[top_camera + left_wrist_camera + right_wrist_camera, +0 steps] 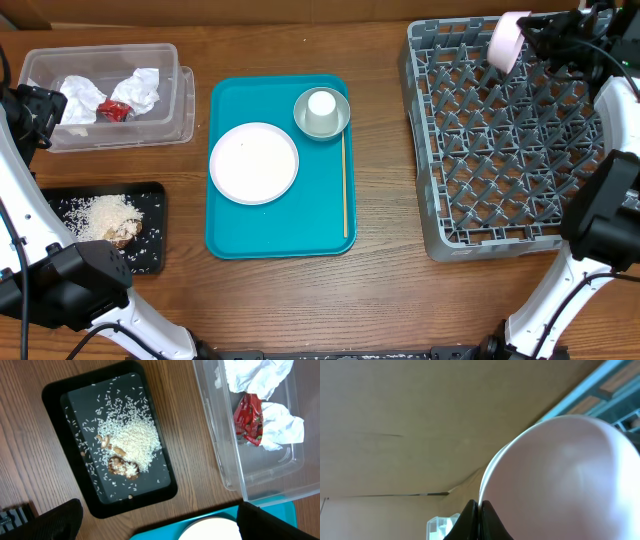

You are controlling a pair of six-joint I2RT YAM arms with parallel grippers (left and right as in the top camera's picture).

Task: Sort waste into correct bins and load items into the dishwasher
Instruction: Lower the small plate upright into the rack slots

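Note:
My right gripper should tilt down next, lower the plate onto the rack's empty wires and release the plate's rim, since those pegs are below and back from that gripper.
My right gripper [527,37] [480,510] is shut on the rim of a whitish-pink plate [507,40] [560,475], which it holds on edge over the middle of the far edge of the grey dishwasher rack [500,140]. My left gripper [162,525] hangs open and holds nothing, above the gap between the black tray [160,485] and the clear tub [165,532]. Rice and brown food scraps [112,218] [132,440] lie in the black tray [150,250]. The clear tub [185,100] [220,450] holds crumpled napkins [140,88] [255,375] and a red wrapper [113,111] [250,422].
On the teal tray [280,230] sit a round white plate [254,163] [210,530], a pale bowl [340,122] with a white cup [321,108] upside down in it, and a thin wooden stick [344,185]. Both arms' bases stand at the near table edge, well in from the corners.

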